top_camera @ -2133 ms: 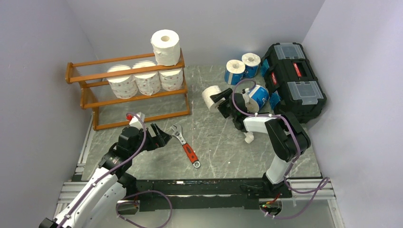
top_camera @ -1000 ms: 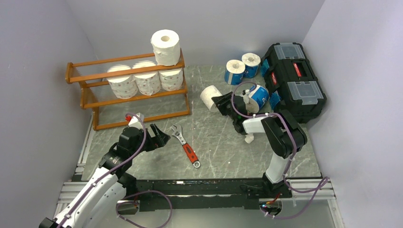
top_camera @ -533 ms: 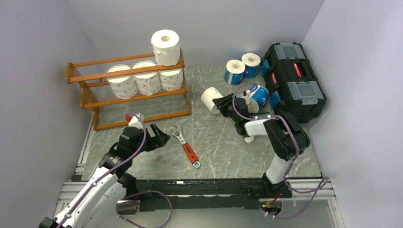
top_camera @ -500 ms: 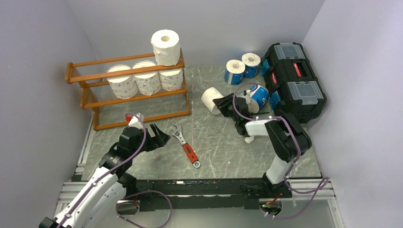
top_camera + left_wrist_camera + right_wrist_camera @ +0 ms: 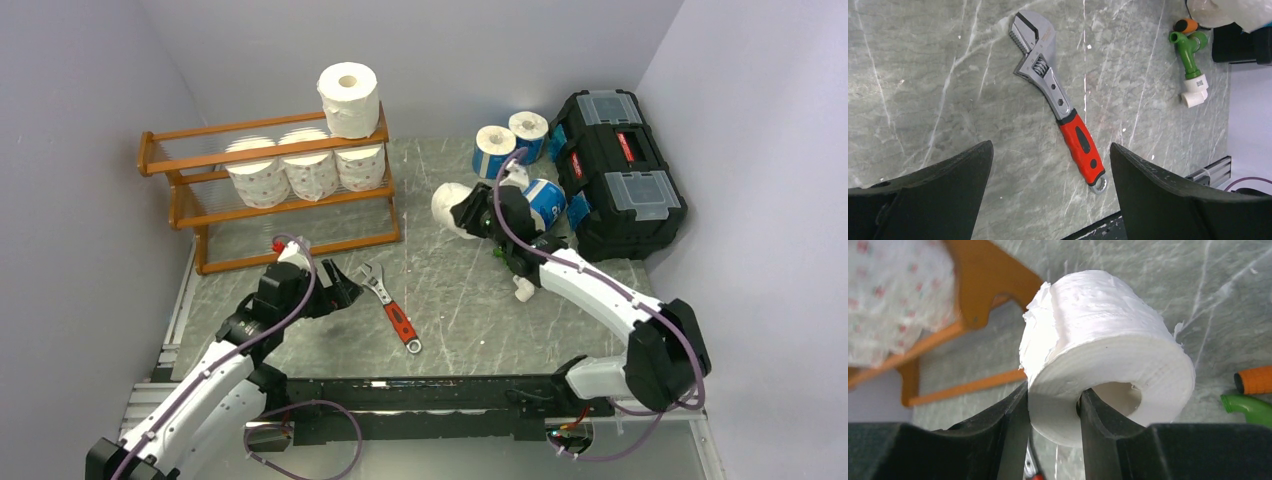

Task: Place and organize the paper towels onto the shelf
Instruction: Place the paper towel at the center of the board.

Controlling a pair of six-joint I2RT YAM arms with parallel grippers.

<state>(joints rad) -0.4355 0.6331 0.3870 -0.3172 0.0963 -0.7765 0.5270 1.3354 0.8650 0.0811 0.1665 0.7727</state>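
The roll in my right gripper swings below and to the left in the top view next, to bare tabletop beside the wrench, then goes down and comes free.
My right gripper [image 5: 470, 212] [image 5: 1053, 395] is shut on a plain white paper towel roll [image 5: 446, 200] [image 5: 1103, 335], one finger inside the hollow core and the other against the outside wall. The orange-brown shelf [image 5: 215, 205] [image 5: 983, 285] stands at the back left. Three red-printed rolls [image 5: 310, 170] sit on its middle tier and one white roll [image 5: 349, 98] on the top. Two blue-wrapped rolls [image 5: 493, 150] stand at the back, and a third [image 5: 546, 202] lies beside the toolbox. My left gripper [image 5: 335, 285] [image 5: 1050, 150] hangs open and empty over the table.
A red-handled adjustable wrench [image 5: 392, 308] [image 5: 1058, 107] lies on the marble table just right of my left gripper. A black toolbox [image 5: 620, 170] fills the back right corner. A green and white pipe fitting [image 5: 1190, 60] [image 5: 1248, 407] lies under my right arm.
My right gripper has closed further on the white roll's wall. The right arm has lifted the roll off the table. The left arm has barely moved.
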